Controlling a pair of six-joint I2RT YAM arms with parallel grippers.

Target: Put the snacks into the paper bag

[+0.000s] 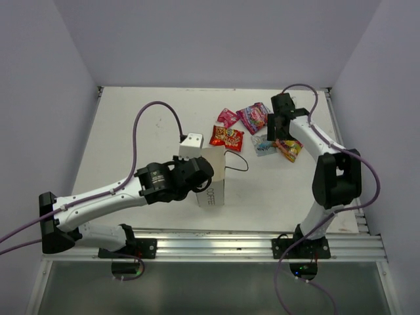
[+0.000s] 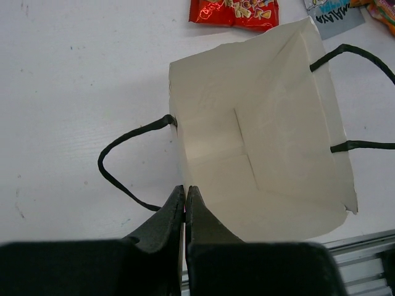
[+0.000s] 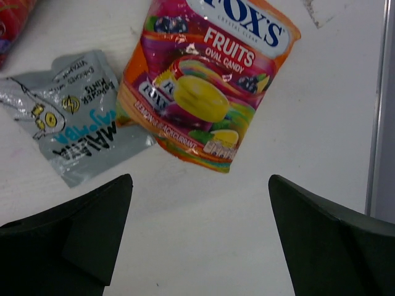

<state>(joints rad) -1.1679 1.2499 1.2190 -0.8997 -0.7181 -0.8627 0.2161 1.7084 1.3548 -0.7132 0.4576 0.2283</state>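
Note:
The near half of the Fox's Fruits packet (image 1: 287,149) lies outward and down, in line with the open fingers of the right gripper, so the right gripper needs to move that way next.
The white paper bag (image 1: 215,178) stands open near the table's middle, "COFFEE" on its front. My left gripper (image 1: 199,174) is shut on the bag's near-left wall; the left wrist view shows my left gripper (image 2: 185,192) pinching the rim of the paper bag (image 2: 265,135), whose inside looks empty. The snacks lie behind it: a red-orange packet (image 1: 226,136), a small magenta one (image 1: 227,117), a pink multicolour one (image 1: 254,117), a pale blue-clear one (image 1: 264,146). My right gripper (image 1: 274,134) hovers open; in the right wrist view my right gripper (image 3: 199,180) is just short of the orange Fox's packet (image 3: 68,126).
A further orange multicolour Fox's Fruits packet (image 3: 207,86) lies beside the pale one, also seen in the top view (image 1: 289,149). The bag's black loop handles (image 2: 126,166) stick out on both sides. A metal rail (image 1: 262,244) runs along the near table edge.

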